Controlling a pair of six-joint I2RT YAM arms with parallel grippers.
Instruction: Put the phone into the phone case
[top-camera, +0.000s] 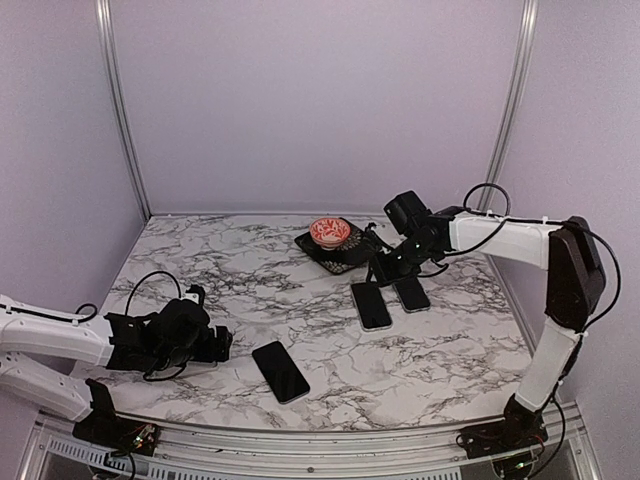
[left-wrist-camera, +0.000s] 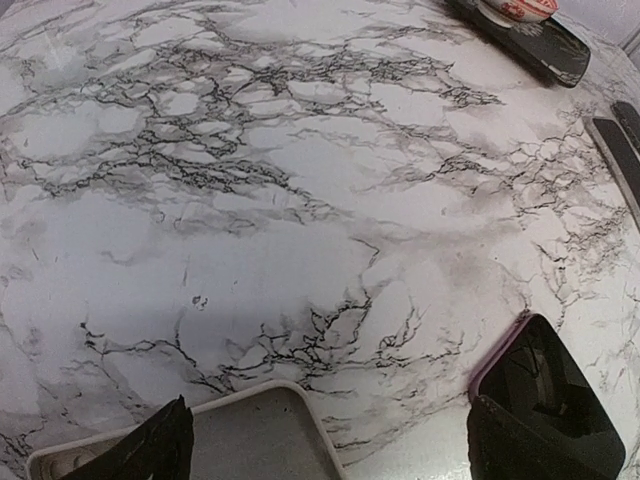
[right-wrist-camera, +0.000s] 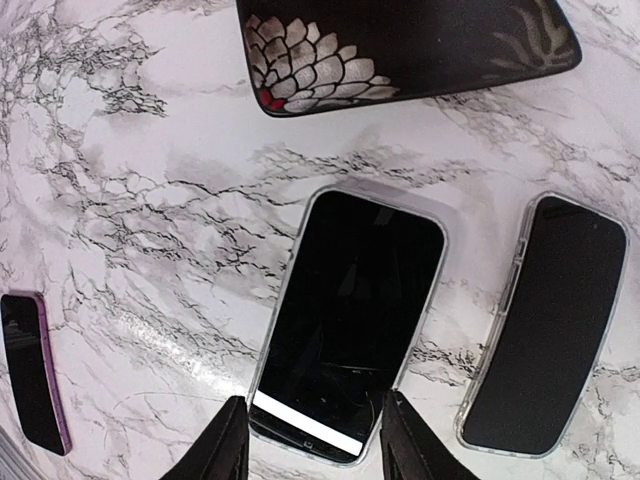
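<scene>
My left gripper should go down next and close on the grey-white case's edge (left-wrist-camera: 325, 440) facing the pink-cased phone, because that edge is below it, between its open fingers.
A black phone (right-wrist-camera: 350, 310) lies face up inside a clear phone case (right-wrist-camera: 437, 262), with a white strip across its near end. My right gripper (right-wrist-camera: 312, 410) is open. Its fingers (right-wrist-camera: 228, 445) stand either side of that near end, close to the case's edges. In the top view this phone (top-camera: 371, 305) lies right of centre, just in front of the right gripper (top-camera: 385, 268). My left gripper (left-wrist-camera: 330, 455) is wide open at the near left, over the corner of a pale grey-white case (left-wrist-camera: 250, 435). It holds nothing.
A second clear case with a dark inside (right-wrist-camera: 545, 325) lies just right of the cased phone. A black phone in a pink case (top-camera: 280, 371) lies near the front centre. A dark patterned tray (top-camera: 345, 258) with a red-and-white bowl (top-camera: 329, 233) stands behind the right gripper.
</scene>
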